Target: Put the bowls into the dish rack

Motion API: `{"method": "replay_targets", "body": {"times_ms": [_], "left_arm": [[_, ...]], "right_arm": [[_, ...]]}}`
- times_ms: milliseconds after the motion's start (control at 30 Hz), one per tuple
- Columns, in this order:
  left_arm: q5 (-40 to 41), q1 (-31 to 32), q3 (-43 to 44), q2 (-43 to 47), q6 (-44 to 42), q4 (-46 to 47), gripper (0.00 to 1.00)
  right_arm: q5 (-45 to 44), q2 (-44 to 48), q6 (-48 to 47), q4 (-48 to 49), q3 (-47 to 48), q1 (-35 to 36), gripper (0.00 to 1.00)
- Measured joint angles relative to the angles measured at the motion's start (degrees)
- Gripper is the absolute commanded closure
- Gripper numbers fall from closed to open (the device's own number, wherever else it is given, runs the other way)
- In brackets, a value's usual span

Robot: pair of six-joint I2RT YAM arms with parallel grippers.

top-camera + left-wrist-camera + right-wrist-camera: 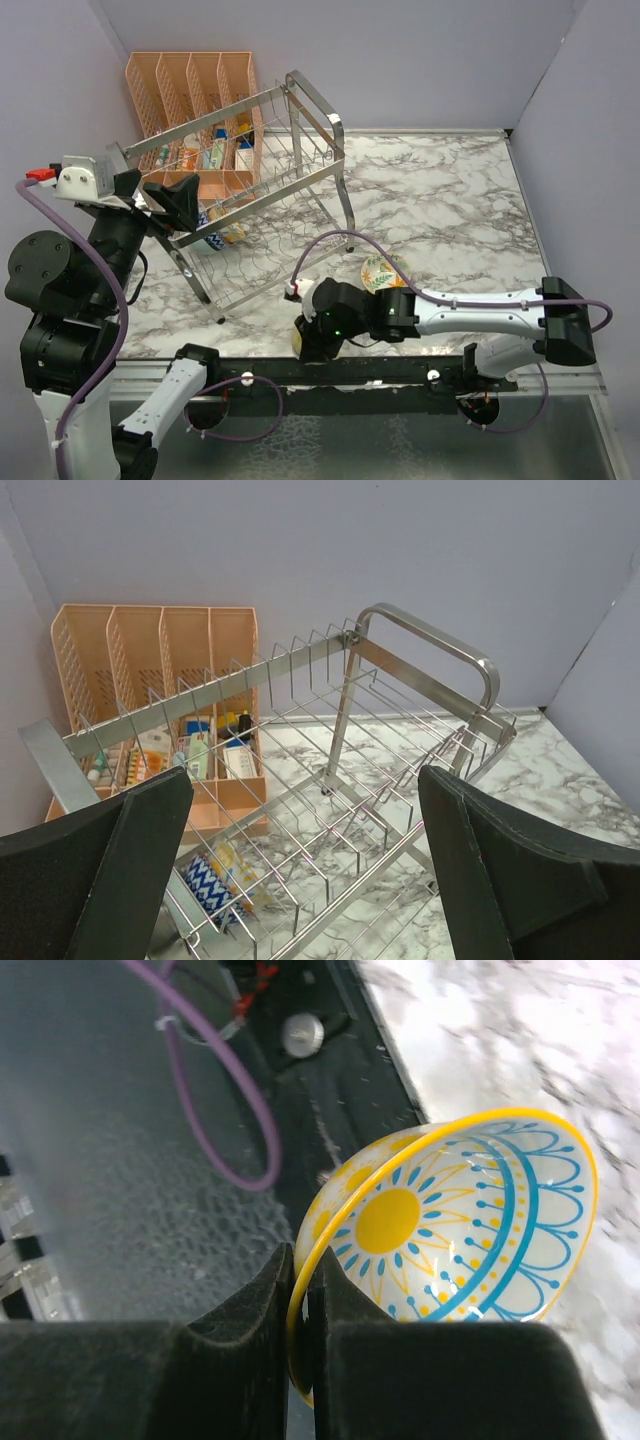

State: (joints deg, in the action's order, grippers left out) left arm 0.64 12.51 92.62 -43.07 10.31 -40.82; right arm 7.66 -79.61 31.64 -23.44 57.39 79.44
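Observation:
My right gripper swings outward and to the left in the top view next. It releases beside the patterned bowl [222, 236], where the near wires of the dish rack's lower level stand empty.
The chrome wire dish rack [290, 160] stands at the centre left and also shows in the left wrist view [420, 660]. A patterned bowl [222, 236] with blue zigzag outside lies on its side in the rack's lower tier, also seen from the left wrist [212, 888]. My left gripper [178, 205] hangs open and empty above the rack's near left end [305, 780]. My right gripper [305, 340] is shut on the rim of a cream-yellow bowl [470, 1230] with a sun and blue pattern, near the table's front edge. Another floral bowl [383, 271] sits on the marble behind the right arm. The teal bowl is out of view.
A peach-orange mesh organiser [190, 90] with small packets stands behind the rack against the back wall [160, 650]. A purple cable [325, 245] loops over the marble by the rack's leg. The black base rail [350, 375] runs along the near edge.

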Motion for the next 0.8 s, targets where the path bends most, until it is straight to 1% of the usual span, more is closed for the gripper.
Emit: {"method": "replay_targets", "body": {"times_ms": [167, 367, 600, 800], "left_arm": [[0.0, 0.0, 0.8, 0.0, 0.0, 0.0, 0.01], [0.0, 0.0, 0.8, 0.0, 0.0, -0.2, 0.01], [0.0, 0.0, 0.9, 0.0, 0.0, -0.4, 0.01], [0.0, 0.0, 1.3, 0.0, 0.0, -0.4, 0.01]], "right_arm": [[13.0, -3.6, -0.1, 7.3, 0.2, -3.4, 0.99], [25.8, -7.8, 1.8, 15.3, 2.4, -7.3, 0.99], [35.5, -13.9, 5.6, 25.1, 2.6, -12.3, 0.99], [39.9, -19.2, 8.8, 28.4, 7.6, -14.7, 0.99]]}}
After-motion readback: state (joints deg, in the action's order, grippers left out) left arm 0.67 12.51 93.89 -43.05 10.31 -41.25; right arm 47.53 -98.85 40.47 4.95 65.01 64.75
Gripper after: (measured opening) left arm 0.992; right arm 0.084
